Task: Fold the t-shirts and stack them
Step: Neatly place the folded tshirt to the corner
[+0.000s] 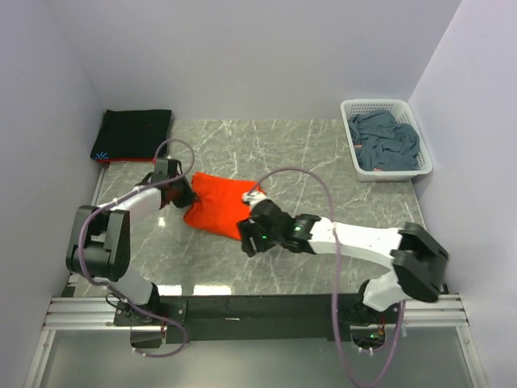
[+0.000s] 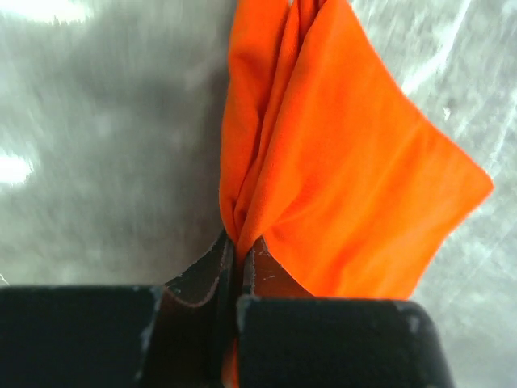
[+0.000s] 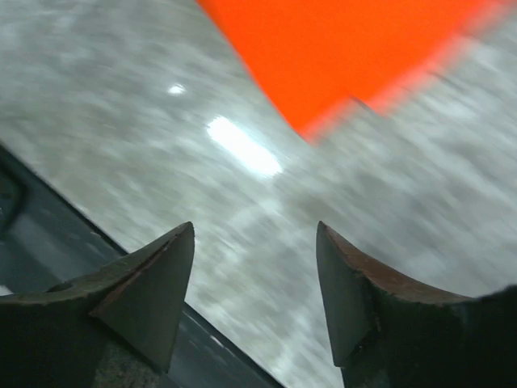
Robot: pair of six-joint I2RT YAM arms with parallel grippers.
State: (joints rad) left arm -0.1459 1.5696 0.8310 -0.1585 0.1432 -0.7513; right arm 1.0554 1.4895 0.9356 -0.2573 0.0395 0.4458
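My left gripper should next carry the orange t-shirt up and outward over the black t-shirt (image 1: 133, 133) at the back, lower it and let it go, because both are folded.
The orange t-shirt (image 1: 220, 202) lies folded on the marble table, left of centre. My left gripper (image 1: 182, 191) is shut on its left edge; in the left wrist view the orange t-shirt (image 2: 323, 162) bunches into the closed gripper (image 2: 238, 246). My right gripper (image 1: 249, 240) hangs open just past the shirt's near right corner, holding nothing; in the right wrist view the gripper (image 3: 254, 234) has bare table between its fingers and the orange t-shirt (image 3: 339, 48) beyond. A folded black t-shirt (image 1: 133, 133) with a light-blue mark lies at the back left. The blue-grey t-shirt (image 1: 388, 144) is crumpled in the basket.
A white lattice basket (image 1: 350, 111) stands at the back right. White walls close in the table on three sides. A black rail (image 1: 258, 307) runs along the near edge by the arm bases.
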